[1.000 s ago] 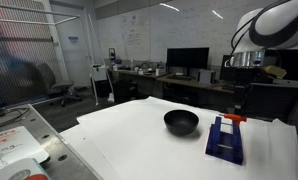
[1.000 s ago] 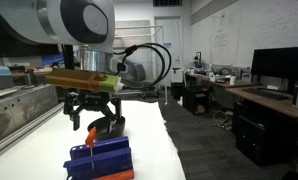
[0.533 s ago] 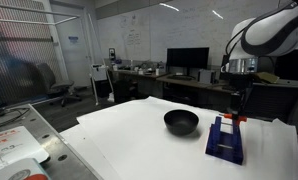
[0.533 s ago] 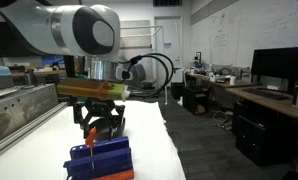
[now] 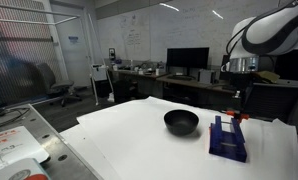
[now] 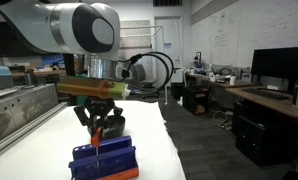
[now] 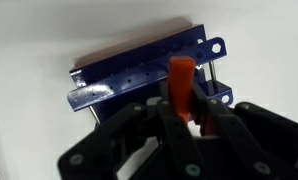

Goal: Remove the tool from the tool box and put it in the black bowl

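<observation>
My gripper lifts off the box [image 5: 227,139] next, carries the handle over the black bowl [image 5: 181,121] and lowers to release. The bowl sits beside the box, lower than my gripper.
The dark blue tool box [image 5: 227,139] [image 6: 104,161] stands on the white table, right beside the black bowl [image 5: 181,121] [image 6: 113,126]. The tool [image 7: 181,78] stands upright in the box, its red-orange handle [image 5: 236,117] [image 6: 95,144] sticking out at the top. My gripper [image 7: 186,106] [image 5: 236,108] [image 6: 96,131] hangs straight down over the box and is shut on that handle; in the wrist view both black fingers [image 7: 211,118] press against its sides. The tool's lower end is hidden inside the tool box [image 7: 139,75].
The white table top [image 5: 129,140] runs out to an edge on the near side. A lower surface with papers [image 5: 14,150] lies to the left of it. Desks with monitors [image 5: 187,60] and chairs stand behind. My arm [image 6: 79,40] fills the upper part of an exterior view.
My gripper has come down onto the box and closed from open onto the red-orange handle. The tool box has shifted slightly on the table.
</observation>
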`<state>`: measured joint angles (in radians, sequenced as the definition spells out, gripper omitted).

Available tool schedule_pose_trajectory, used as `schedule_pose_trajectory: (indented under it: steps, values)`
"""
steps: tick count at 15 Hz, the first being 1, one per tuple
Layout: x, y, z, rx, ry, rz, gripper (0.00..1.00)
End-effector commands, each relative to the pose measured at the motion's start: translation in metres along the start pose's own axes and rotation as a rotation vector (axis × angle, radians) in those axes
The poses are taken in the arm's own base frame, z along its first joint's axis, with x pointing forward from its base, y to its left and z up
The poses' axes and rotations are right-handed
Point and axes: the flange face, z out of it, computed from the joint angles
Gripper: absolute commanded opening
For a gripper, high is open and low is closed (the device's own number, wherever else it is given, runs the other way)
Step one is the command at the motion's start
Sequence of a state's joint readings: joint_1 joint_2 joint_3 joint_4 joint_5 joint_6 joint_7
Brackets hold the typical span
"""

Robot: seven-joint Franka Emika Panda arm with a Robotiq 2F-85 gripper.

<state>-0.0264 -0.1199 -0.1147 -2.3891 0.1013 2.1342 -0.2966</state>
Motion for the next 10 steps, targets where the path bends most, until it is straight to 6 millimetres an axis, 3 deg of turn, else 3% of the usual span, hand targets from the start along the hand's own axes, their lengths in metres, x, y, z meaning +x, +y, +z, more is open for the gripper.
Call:
schedule_pose_trajectory:
  steps: [1, 7, 10]
  values:
    - [-0.009, -0.013, -0.041, -0.01, 0.042, -0.017, 0.13]
    - [-0.018, -0.039, -0.131, -0.006, 0.189, 0.065, 0.13]
    - [-0.011, -0.039, -0.158, 0.102, 0.279, 0.134, 0.12]
